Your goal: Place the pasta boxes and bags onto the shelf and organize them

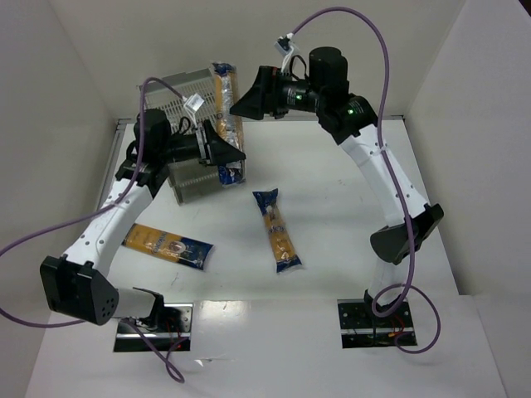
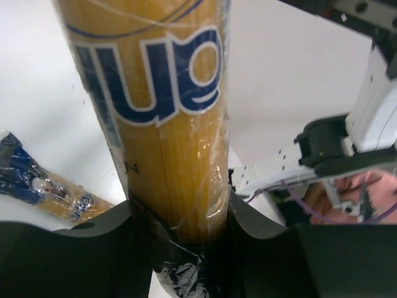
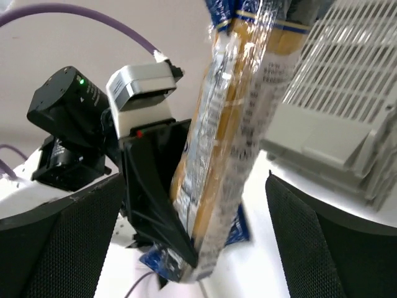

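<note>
My left gripper needs to move outward and to the left in the top view next, lower the packet onto the shelf's slatted top and let go, since that top is empty.
My left gripper is shut on the lower part of a pasta packet, yellow-orange with dark blue ends, and holds it on end in front of the light grey shelf. In the left wrist view the packet fills the gap between the fingers. My right gripper is open beside the packet's upper part. In the right wrist view the packet stands between its wide-apart fingers, touching neither. Two more packets lie flat on the table, one in the middle and one at the left.
The shelf stands tilted at the table's far left, close to the wall. The right arm's white links show behind the held packet. The middle packet also shows in the left wrist view. White walls enclose the table on three sides.
</note>
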